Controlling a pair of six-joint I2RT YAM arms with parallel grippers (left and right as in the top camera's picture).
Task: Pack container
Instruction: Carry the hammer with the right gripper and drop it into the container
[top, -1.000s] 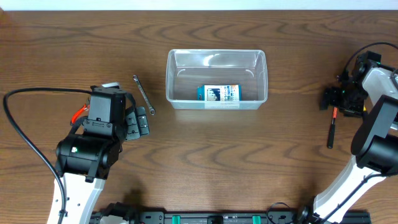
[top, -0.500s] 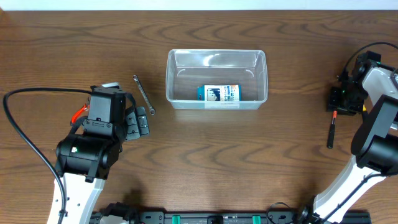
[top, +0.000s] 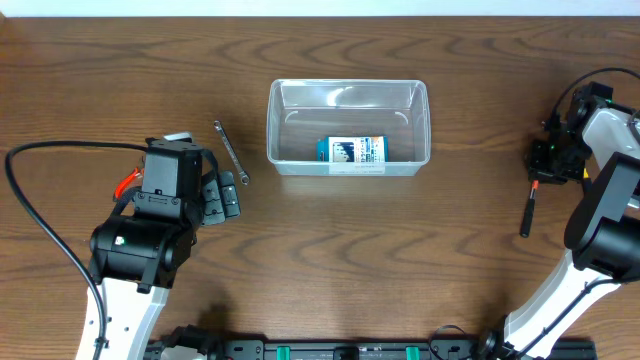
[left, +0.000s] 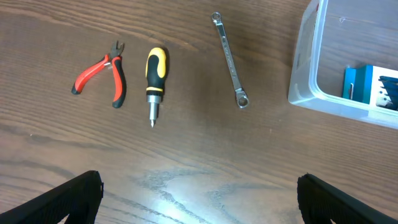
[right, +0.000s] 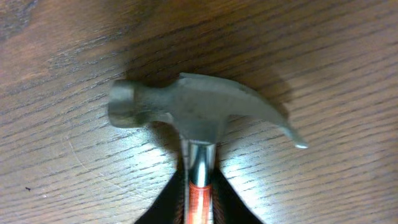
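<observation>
Next, the right gripper moves up, to the left in the overhead view, then down, and releases the hammer (top: 527, 208) on the container's clear bottom beyond the blue and white box (top: 352, 150).
The clear plastic container (top: 273, 125) stands at the table's middle back, with a blue and white box (top: 352, 150) lying inside; its corner shows in the left wrist view (left: 303, 62). At the far right my right gripper (top: 545, 165) is shut on a hammer (top: 527, 208), pinching the shaft just below the steel head (right: 193, 109); the dark fingers press both sides of the shaft (right: 199, 199). My left gripper (top: 222, 195) hovers left of the container, open and holding nothing (left: 199, 199).
A silver wrench (top: 230, 150) lies between the left gripper and the container (left: 229, 59). Red-handled pliers (left: 102, 78) and a yellow and black screwdriver (left: 155, 74) lie further left. A black cable (top: 40, 215) loops at the left edge.
The right jaws have closed onto the hammer's shaft, and the handle's free end has swung slightly left. The left arm has not moved.
</observation>
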